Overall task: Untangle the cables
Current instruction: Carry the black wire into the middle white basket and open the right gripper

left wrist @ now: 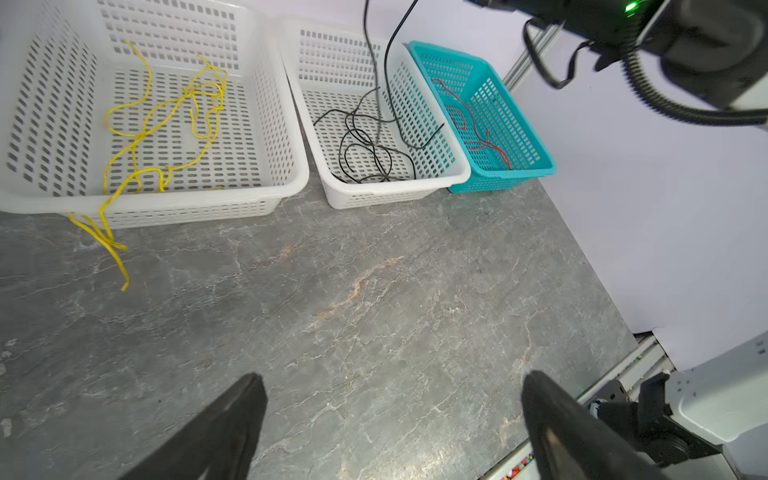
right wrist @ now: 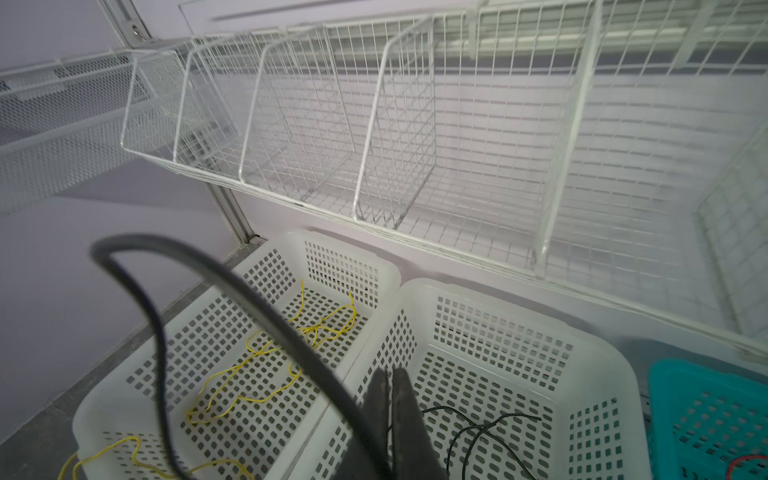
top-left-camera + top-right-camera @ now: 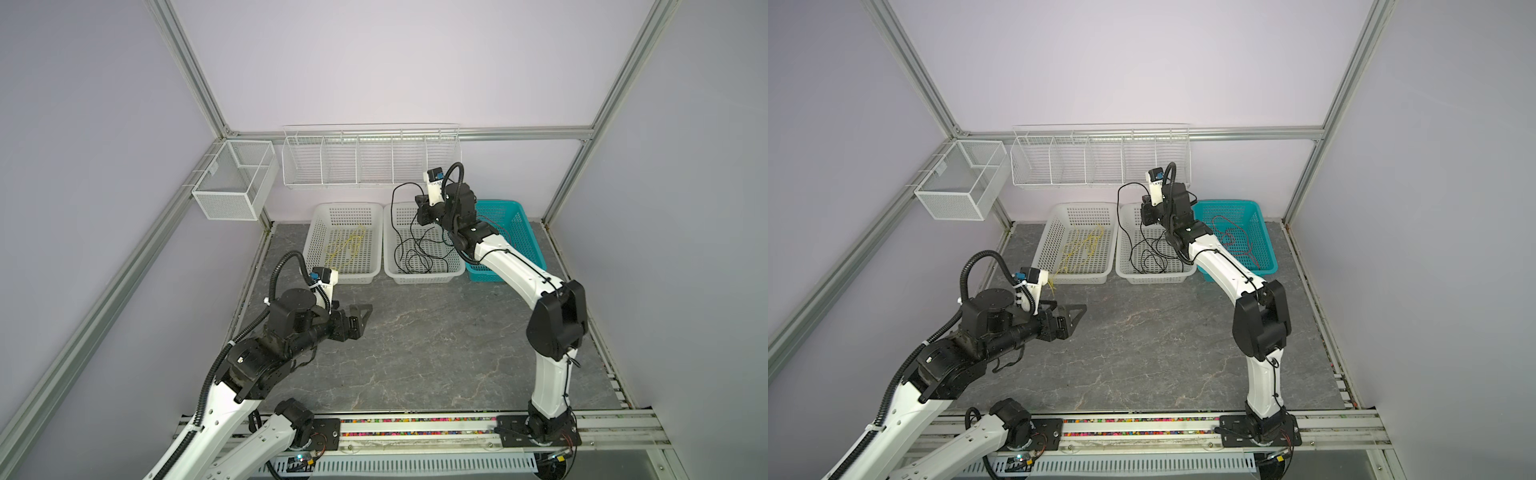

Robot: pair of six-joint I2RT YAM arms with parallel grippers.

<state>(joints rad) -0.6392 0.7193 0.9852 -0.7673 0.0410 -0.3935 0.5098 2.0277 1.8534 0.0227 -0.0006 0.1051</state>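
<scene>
Next, my right gripper moves down toward the bottom of the middle basket [image 2: 480, 396] and releases the black cable. The cable's loop still arches above the middle basket's rim.
Yellow cables [image 3: 349, 245] [image 1: 166, 124] lie in the left white basket [image 3: 316, 232], and a few strands hang over its front rim onto the table [image 1: 104, 241]. Black cables [image 3: 415, 253] [image 1: 365, 145] lie in the middle white basket [image 3: 453, 270]. Red cables [image 3: 1233, 239] [image 1: 473, 124] lie in the teal basket [image 3: 1264, 253]. My right gripper [image 3: 420, 201] [image 2: 390, 372] hangs over the middle basket, shut on a black cable [image 2: 249, 301] that loops upward and drops back into the basket. In front of the left basket, my left gripper [image 3: 359, 318] [image 1: 395, 378] is open and empty above the table.
A white wire rack [image 3: 370, 158] with dividers hangs on the back wall above the baskets. A white mesh box [image 3: 232, 183] is fixed at the back left. Grey marble tabletop [image 3: 415, 340] stretches between the arms. The arms' mounting rail [image 3: 415, 428] runs along the front edge.
</scene>
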